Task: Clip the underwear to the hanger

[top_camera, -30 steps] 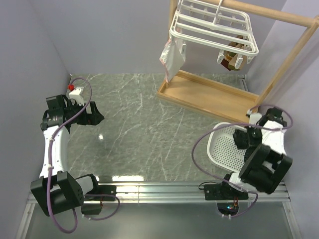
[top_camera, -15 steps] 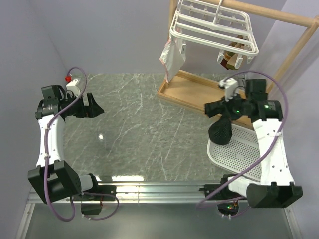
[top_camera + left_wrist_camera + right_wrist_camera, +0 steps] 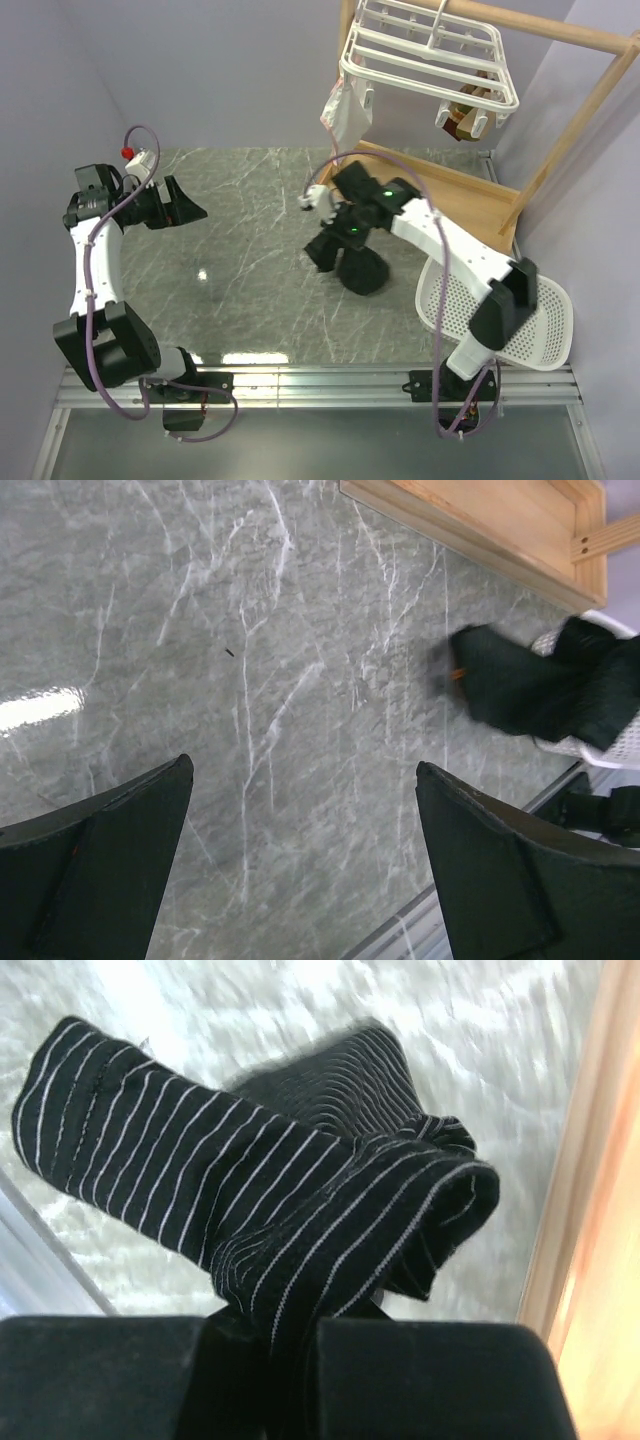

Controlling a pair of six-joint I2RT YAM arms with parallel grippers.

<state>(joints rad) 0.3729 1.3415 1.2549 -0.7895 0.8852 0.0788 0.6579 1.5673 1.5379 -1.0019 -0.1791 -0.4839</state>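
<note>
I should next move my right gripper down, back and to the left in the top view to let go of the underwear (image 3: 366, 272), because bare marble tabletop is below the gripper that way.
The underwear (image 3: 366, 272) is a bunched black cloth hanging from my right gripper (image 3: 345, 257) just above the marble table, left of the basket. In the right wrist view the underwear (image 3: 280, 1190) shows fine pale stripes, and my right gripper (image 3: 290, 1360) is shut on its fold. In the left wrist view the underwear (image 3: 530, 685) shows at the right with a speck of orange trim. The hanger (image 3: 430, 50), a white barred rack with clips, hangs from the wooden frame at the top, above and behind the underwear. My left gripper (image 3: 185, 205) (image 3: 300, 865) is open and empty at the far left.
A translucent pouch (image 3: 345, 112) and a small brown item (image 3: 462, 115) hang clipped under the hanger. The wooden frame's tray base (image 3: 430, 190) (image 3: 480, 520) lies behind my right arm. A white perforated basket (image 3: 505, 315) (image 3: 610, 750) sits at the right front.
My right arm has lifted the underwear out of the basket and swung it left to the table's middle. My left gripper has shifted slightly up and back, still open.
</note>
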